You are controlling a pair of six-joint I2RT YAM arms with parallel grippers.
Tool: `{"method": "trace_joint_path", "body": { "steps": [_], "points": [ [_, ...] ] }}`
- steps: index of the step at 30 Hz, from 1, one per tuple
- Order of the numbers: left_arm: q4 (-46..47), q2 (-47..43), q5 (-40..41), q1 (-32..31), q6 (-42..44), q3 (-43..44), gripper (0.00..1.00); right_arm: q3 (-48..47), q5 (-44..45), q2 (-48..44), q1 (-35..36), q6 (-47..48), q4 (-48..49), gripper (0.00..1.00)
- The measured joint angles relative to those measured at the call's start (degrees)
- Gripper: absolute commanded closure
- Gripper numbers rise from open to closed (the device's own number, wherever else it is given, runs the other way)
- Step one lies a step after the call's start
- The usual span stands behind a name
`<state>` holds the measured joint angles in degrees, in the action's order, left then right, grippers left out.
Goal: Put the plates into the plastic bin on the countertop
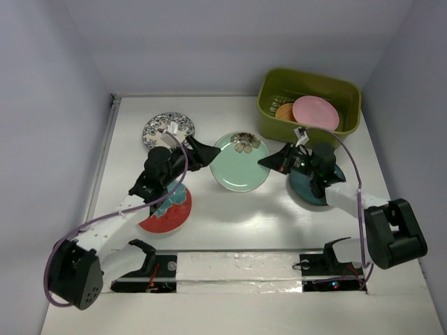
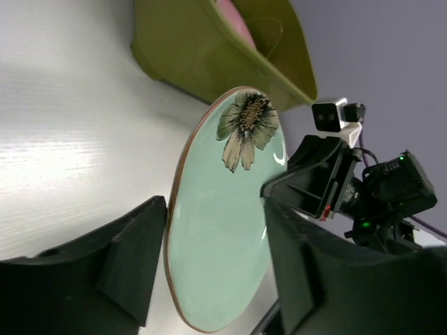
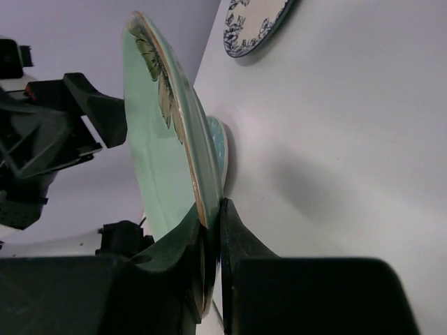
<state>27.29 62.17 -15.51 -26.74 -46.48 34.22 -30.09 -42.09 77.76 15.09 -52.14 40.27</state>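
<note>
My right gripper lifts the green plate away from my base over the olive plastic bin next. Then it lowers the plate beside the pink plate (image 1: pixel 304 109).
My right gripper (image 1: pixel 269 161) is shut on the right rim of the mint green plate (image 1: pixel 239 166), which carries a flower print and is tilted off the countertop (image 1: pixel 230 220). In the right wrist view the fingers (image 3: pixel 241 241) pinch the rim of the plate (image 3: pixel 150 139). My left gripper (image 1: pixel 211 154) is open, its jaws on either side of the plate's left edge (image 2: pixel 223 237). The olive plastic bin (image 1: pixel 349 91) at the back right holds a pink plate (image 1: pixel 316 112) and an orange plate (image 1: pixel 284 110). No grey plate is in view.
A white plate with a dark floral rim (image 1: pixel 168 129) lies at the back left. A red-and-teal plate (image 1: pixel 167 209) lies under my left arm. A dark teal plate (image 1: pixel 312 187) lies under my right arm. Lilac walls close in the sides.
</note>
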Motion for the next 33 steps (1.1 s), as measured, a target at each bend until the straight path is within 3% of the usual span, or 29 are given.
{"method": "trace_joint_path", "body": {
  "steps": [2, 6, 10, 14, 19, 27, 33],
  "points": [
    [-2.0, -3.6, 1.5, -0.3, 1.1, 0.5, 0.32, -1.8, 1.7, -2.2, 0.1, 1.4, -5.1, 1.00],
    [-6.7, -12.1, 6.1, -0.3, 3.8, 1.1, 0.31, -12.0, 6.4, -4.9, -1.0, 4.3, -17.2, 1.00],
    [-13.6, -20.4, 10.4, -0.3, 7.0, 1.2, 0.31, -25.7, 9.7, -4.7, -8.1, 5.9, -25.7, 1.00],
    [-22.7, -27.3, 13.5, -0.3, 11.0, 2.4, 0.31, -40.0, 13.5, 0.2, -17.4, 8.3, -32.0, 1.00],
    [-32.5, -33.3, 17.1, -0.2, 16.2, 5.7, 0.30, -54.0, 20.0, 11.5, -24.1, 12.0, -41.2, 1.00],
    [-40.1, -37.5, 21.0, -0.3, 22.2, 7.5, 0.30, -60.4, 23.7, 26.9, -25.3, 14.9, -55.6, 1.00],
    [-42.6, -37.6, 22.6, -0.3, 24.6, 7.5, 0.31, -61.5, 24.8, 31.6, -25.3, 15.6, -61.0, 1.00]
  ]
}}
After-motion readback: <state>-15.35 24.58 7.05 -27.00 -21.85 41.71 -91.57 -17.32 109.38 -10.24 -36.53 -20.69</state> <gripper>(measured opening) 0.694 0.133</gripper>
